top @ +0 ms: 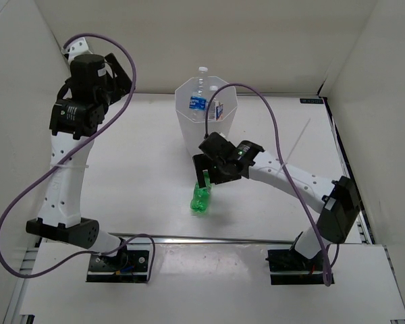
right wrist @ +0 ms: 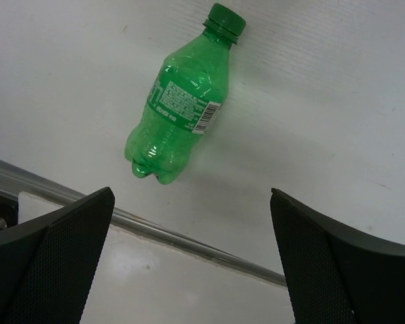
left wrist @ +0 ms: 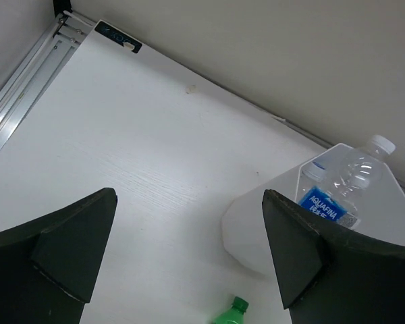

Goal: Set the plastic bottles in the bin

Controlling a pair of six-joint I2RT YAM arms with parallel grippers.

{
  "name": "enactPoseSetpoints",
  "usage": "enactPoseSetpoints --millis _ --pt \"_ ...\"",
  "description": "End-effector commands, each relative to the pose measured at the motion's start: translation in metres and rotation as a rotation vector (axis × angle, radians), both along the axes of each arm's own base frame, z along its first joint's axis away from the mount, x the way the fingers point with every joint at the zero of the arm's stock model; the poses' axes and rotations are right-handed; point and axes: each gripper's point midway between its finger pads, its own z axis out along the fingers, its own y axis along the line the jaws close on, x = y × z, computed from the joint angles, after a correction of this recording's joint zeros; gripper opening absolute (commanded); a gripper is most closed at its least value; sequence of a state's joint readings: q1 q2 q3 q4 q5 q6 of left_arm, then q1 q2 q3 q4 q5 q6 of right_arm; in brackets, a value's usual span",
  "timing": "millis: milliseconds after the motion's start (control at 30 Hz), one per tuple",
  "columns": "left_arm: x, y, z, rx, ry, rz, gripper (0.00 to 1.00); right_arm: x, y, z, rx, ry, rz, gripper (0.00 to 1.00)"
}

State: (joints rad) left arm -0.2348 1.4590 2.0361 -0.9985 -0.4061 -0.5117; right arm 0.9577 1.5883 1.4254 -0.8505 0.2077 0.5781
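The right gripper, fingers open, moves down around the green bottle's labelled middle (top: 201, 195) (right wrist: 179, 108) next, as the bottle lies on the table below my right gripper.
The green bottle (top: 201, 200) lies on its side on the table in front of the bin (top: 204, 138). It also shows in the right wrist view (right wrist: 179, 115), cap pointing away. My right gripper (top: 208, 180) hangs open and empty just above it; in its own view (right wrist: 192, 260) the bottle lies ahead of the jaws, not between them. Clear bottles with white caps and blue labels (top: 200, 94) stand inside the bin; one shows in the left wrist view (left wrist: 343, 192). My left gripper (top: 125, 73) is raised at the far left, open and empty (left wrist: 189, 260).
A metal rail (top: 209, 237) runs along the table's near edge, just in front of the green bottle (right wrist: 189, 237). White walls close the table at the back and sides. A purple cable (top: 270, 115) arcs over the bin. A thin white tie sticks up from my right arm, right of it.
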Motion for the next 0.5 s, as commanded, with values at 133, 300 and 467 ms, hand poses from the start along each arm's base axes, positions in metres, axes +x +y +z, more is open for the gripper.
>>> enactPoseSetpoints --millis 133,300,467 --pt "-0.016 0.007 -0.007 0.000 0.017 0.015 1.00 -0.015 0.019 -0.020 0.076 0.017 -0.151 1.00" --pt "-0.018 0.010 -0.026 0.037 0.072 0.015 1.00 -0.019 0.036 -0.046 0.094 0.016 -0.240 1.00" --pt "-0.026 0.015 -0.024 0.080 0.072 0.007 1.00 -0.005 0.032 -0.084 0.001 -0.016 -0.360 1.00"
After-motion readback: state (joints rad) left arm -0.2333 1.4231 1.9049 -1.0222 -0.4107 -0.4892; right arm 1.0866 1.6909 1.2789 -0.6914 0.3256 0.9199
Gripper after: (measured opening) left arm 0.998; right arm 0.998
